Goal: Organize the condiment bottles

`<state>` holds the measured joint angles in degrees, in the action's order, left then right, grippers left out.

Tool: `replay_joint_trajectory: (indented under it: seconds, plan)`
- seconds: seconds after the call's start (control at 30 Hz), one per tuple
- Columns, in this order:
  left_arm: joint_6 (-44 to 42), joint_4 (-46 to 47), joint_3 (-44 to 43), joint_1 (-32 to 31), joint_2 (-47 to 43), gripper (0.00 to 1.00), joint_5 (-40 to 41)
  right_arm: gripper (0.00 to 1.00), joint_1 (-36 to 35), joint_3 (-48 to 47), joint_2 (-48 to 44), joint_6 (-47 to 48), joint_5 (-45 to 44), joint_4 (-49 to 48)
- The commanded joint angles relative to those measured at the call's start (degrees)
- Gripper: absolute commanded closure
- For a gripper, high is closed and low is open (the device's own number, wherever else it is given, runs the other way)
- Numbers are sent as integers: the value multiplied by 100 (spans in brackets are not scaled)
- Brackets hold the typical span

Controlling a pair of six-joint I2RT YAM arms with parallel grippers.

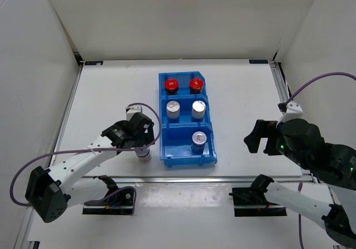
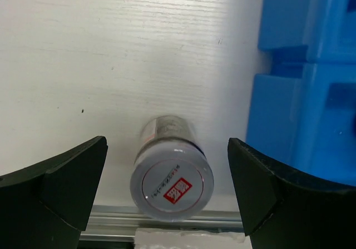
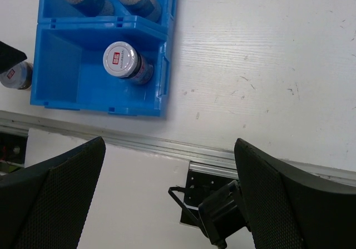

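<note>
The loose bottle stands between the fingers of my left gripper with room on each side, so next I should lower that gripper around the loose bottle's grey top (image 1: 143, 150) (image 2: 172, 181) and close its fingers there.
A blue bin (image 1: 177, 144) holds two red-capped brown bottles (image 1: 171, 84) at the far end. Two silver-capped bottles (image 1: 173, 108) stand in its middle compartment. One grey-topped bottle with a red mark (image 1: 199, 139) stands in its near compartment, also in the right wrist view (image 3: 121, 60). The second grey-topped bottle (image 1: 143, 154) stands upright on the table left of the bin. My left gripper (image 1: 143, 143) is open above it. The bottle (image 2: 172, 182) sits between the fingers (image 2: 67, 188) with a gap on each side. My right gripper (image 1: 260, 138) is open and empty, right of the bin.
A metal rail (image 2: 167, 218) runs along the table's near edge, right in front of the loose bottle. The bin's wall (image 2: 311, 93) is close on the left gripper's right side. White walls enclose the table. The right arm's base mount (image 3: 222, 204) shows below the rail.
</note>
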<state>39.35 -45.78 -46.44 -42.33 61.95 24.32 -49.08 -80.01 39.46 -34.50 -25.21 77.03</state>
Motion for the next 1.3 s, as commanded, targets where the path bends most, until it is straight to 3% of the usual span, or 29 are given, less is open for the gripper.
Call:
replay_joint_trajectory:
  seconds: [0.0,0.2,0.43,0.53,0.7,0.9,1.03,1.13,1.27]
  plan:
    - [195,455,108,312,62,0,-629,0,4,-6,9,-30,69,-75]
    - [301,711,433,480,449,9,-1104,0,4,-6,-97,-83,17,-22]
    - [424,703,548,480,99,30,-1307,0,4,-6,-44,-83,16,31]
    - [363,527,338,480,-253,46,-1368,0,4,-6,-44,-83,16,31]
    - [257,-264,-802,427,-596,71,-1035,0,4,-6,-44,-136,16,31]
    - [-24,-695,-2149,173,-378,80,-850,0,4,-6,-44,-136,16,31]
    - [29,-634,-2790,-519,149,86,-841,0,4,-6,-44,-136,16,84]
    - [29,-441,-2976,-1143,685,86,-456,0,4,-6,-44,-136,16,84]
    - [29,-55,-2828,-1462,1405,86,-401,0,4,-59,-44,-189,16,84]
